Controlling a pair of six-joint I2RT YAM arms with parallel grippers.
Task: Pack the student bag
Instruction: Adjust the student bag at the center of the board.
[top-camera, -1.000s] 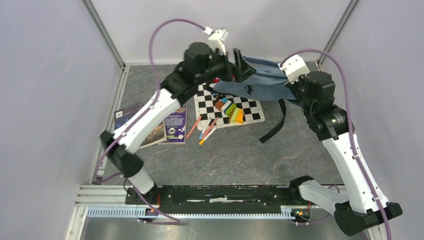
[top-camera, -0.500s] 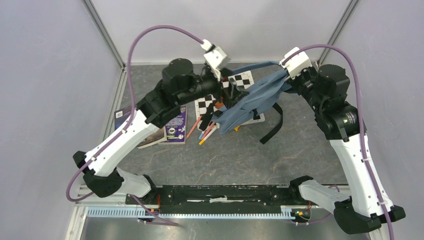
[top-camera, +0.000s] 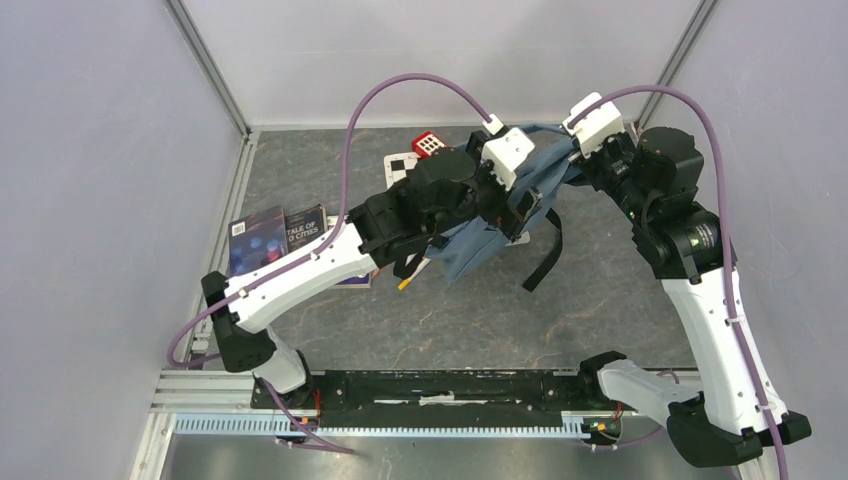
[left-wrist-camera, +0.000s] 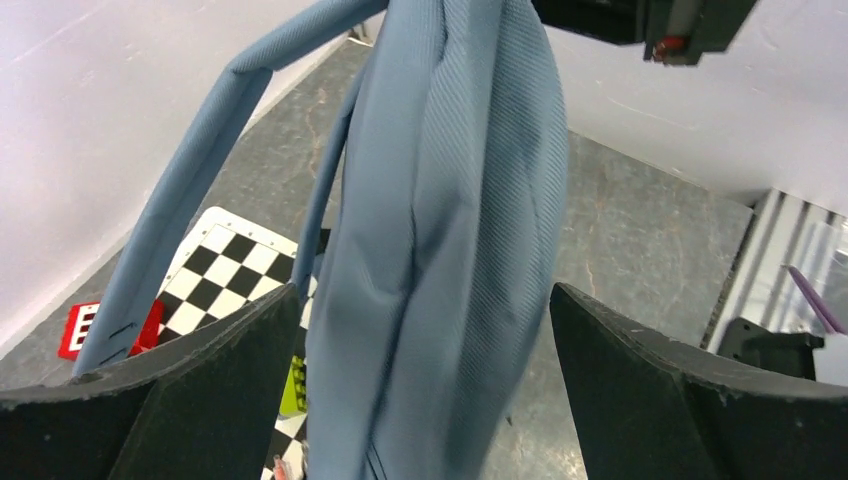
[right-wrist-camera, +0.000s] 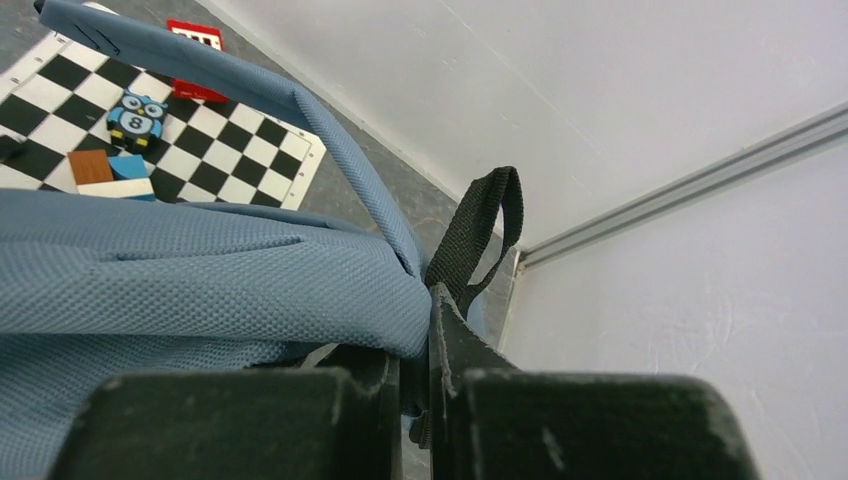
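The left gripper needs to edge toward the right gripper along the hanging bag next and close on the bag's folded fabric (top-camera: 543, 174) (left-wrist-camera: 425, 335), which already lies between its open fingers.
The blue-grey student bag (top-camera: 480, 245) hangs in the air above the chessboard, held up at its top edge by my right gripper (top-camera: 572, 160). That gripper (right-wrist-camera: 418, 385) is shut on the bag's fabric (right-wrist-camera: 190, 275). My left gripper (top-camera: 532, 205) is open around the hanging bag; in the left wrist view the bag (left-wrist-camera: 440, 250) fills the wide gap between its fingers (left-wrist-camera: 190, 390) without being pinched. A black strap (top-camera: 545, 262) dangles toward the table. Books (top-camera: 270, 232) lie at the left, and pencils (top-camera: 412, 278) peek out under the bag.
A chessboard (right-wrist-camera: 190, 120) lies under the bag with coloured blocks (right-wrist-camera: 110, 172) and an owl piece (right-wrist-camera: 135, 115) on it. A red toy (top-camera: 428, 143) sits at the board's far edge. The enclosure walls stand close behind and to the right.
My left arm has swung right and now straddles the hanging bag. The bag has gone from stretched out flat to hanging from my right gripper.
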